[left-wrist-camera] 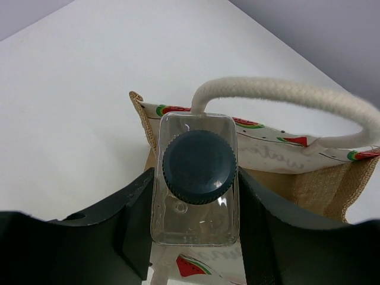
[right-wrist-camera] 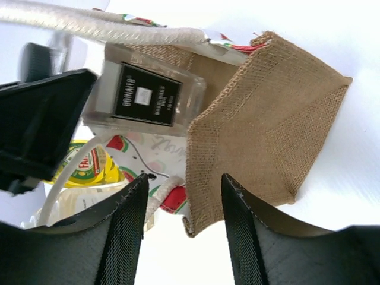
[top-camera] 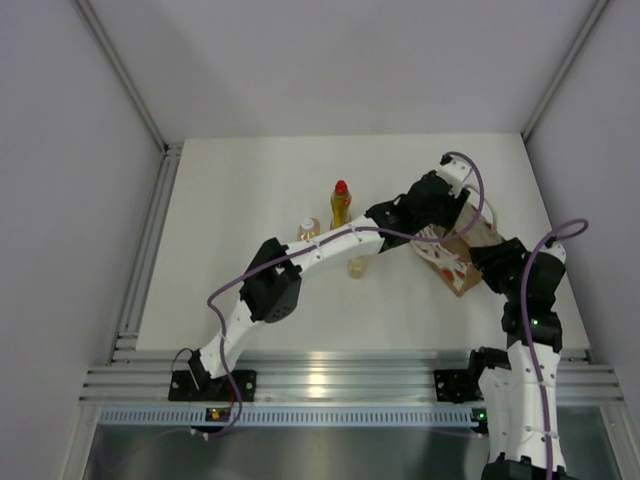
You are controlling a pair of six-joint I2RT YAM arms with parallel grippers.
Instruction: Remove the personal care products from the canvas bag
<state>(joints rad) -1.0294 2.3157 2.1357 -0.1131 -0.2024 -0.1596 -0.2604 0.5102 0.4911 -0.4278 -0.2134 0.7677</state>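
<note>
The clear bottle is still partly in the bag [top-camera: 457, 262]. It goes up in my left gripper next, past the amber bottles and down to the tabletop beyond them for release.
My left gripper [top-camera: 425, 207] is shut on the clear bottle [left-wrist-camera: 196, 214] with the dark grey cap [left-wrist-camera: 199, 166] and holds it at the mouth of the canvas bag [top-camera: 457, 262]. The bag's rope handle [left-wrist-camera: 285, 92] arches just beyond the bottle. In the right wrist view the bottle [right-wrist-camera: 145, 98] shows a black label, partly out of the bag [right-wrist-camera: 267, 119]. My right gripper [right-wrist-camera: 184, 205] is open, with the bag's burlap corner between its fingers. The yellow bottle with a red cap [top-camera: 340, 204] and two amber bottles [top-camera: 308, 228] [top-camera: 358, 266] stand on the table left of the bag.
The white table [top-camera: 240, 190] has grey walls on the left, right and back. An aluminium rail [top-camera: 320, 380] runs along the near edge by the arm bases. The left arm stretches across the middle of the table over the bottles.
</note>
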